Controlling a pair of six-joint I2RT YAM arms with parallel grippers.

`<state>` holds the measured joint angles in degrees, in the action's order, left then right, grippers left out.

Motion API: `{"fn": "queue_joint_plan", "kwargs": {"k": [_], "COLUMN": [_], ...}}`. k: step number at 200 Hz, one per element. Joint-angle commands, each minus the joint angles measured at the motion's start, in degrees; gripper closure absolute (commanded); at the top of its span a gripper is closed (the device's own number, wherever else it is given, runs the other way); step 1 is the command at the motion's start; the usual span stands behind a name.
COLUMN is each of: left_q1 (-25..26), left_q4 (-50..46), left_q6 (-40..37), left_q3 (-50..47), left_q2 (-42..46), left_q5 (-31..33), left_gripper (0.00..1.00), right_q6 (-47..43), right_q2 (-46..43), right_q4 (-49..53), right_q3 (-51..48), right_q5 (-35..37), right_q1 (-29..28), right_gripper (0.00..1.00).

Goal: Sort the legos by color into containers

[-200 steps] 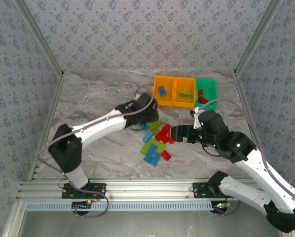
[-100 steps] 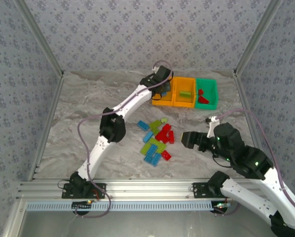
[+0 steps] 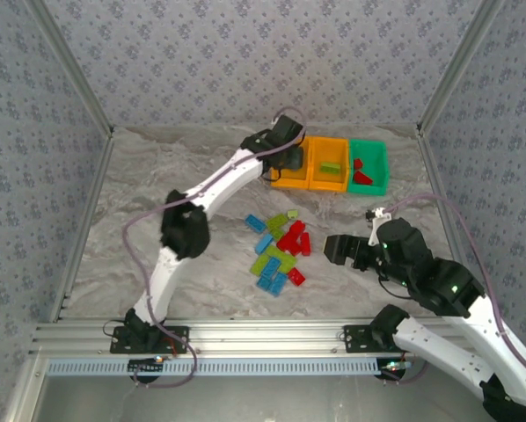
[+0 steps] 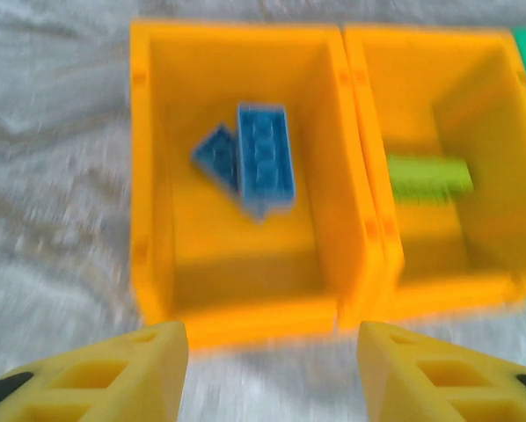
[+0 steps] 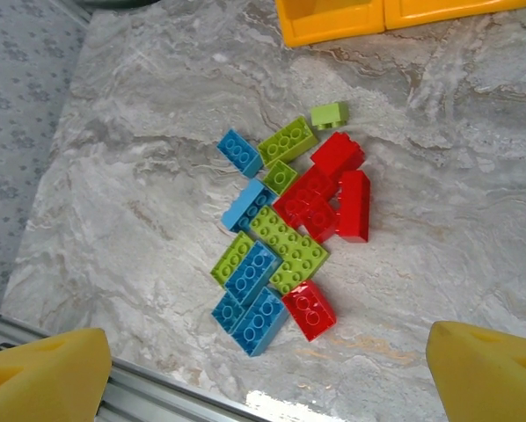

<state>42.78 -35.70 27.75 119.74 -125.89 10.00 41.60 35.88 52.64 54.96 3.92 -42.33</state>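
My right gripper moves down toward the pile and onto the red lego lying on its side next. The lego sits below the gripper at the pile's closest edge.
My left gripper hangs over the near rim of the left orange container. Its yellow fingers stand apart, open and holding nothing. Two blue legos lie inside that bin. The middle orange container holds a lime lego, and the green container holds red ones. The loose legos, red, blue and lime, lie in a pile mid-table. My right gripper hovers right of the pile, open wide and empty, with the pile below and ahead of it.
Metal frame rails run along the near table edge, just below the pile in the right wrist view. Patterned walls close in the back and sides. Bare marbled table spreads to the left of the pile and the bins.
The left arm swung from the pile up to the left orange bin and its jaws opened; a second blue brick now lies there. The right gripper drew back from the pile.
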Motion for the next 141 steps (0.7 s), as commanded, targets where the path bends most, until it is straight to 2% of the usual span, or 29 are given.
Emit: {"fn": "queue_joint_plan", "kwargs": {"k": [1, 34, 53, 81, 105, 141], "left_q1": [2.45, 2.71, 5.19, 9.68, 11.63, 12.52], "left_q4": [18.93, 32.96, 34.99, 21.59, 11.23, 7.56], "left_q6": [-2.69, 0.16, -1.98, -8.13, -10.25, -8.49], "left_q3": [-21.74, -54.31, -66.14, -70.06, -70.50, -73.67], "left_q2": [20.45, 43.05, 53.85, 64.03, 69.38, 75.06], "left_q5": [-2.83, -10.23, -12.18, -10.79, -13.91, -14.02], "left_gripper": [0.46, 0.48, 0.49, 0.45, 0.35, 0.27], "right_q6": [-0.18, -1.68, -2.05, -3.42, -4.95, -5.11], "right_q2": [2.66, 9.03, 13.94, 22.45, 29.21, 37.36], "right_q4": [1.20, -4.13, -8.31, -14.85, -20.34, -27.89], "right_q3": [-2.37, -5.99, -7.96, -9.99, -9.91, -10.46], "right_q5": [1.87, 0.65, -0.30, -3.27, -5.84, -9.74], "right_q1": [-0.47, -0.42, -0.26, 1.53, 3.58, 8.72], "right_gripper": [0.05, 0.04, 0.04, 0.05, 0.11, 0.22]}}
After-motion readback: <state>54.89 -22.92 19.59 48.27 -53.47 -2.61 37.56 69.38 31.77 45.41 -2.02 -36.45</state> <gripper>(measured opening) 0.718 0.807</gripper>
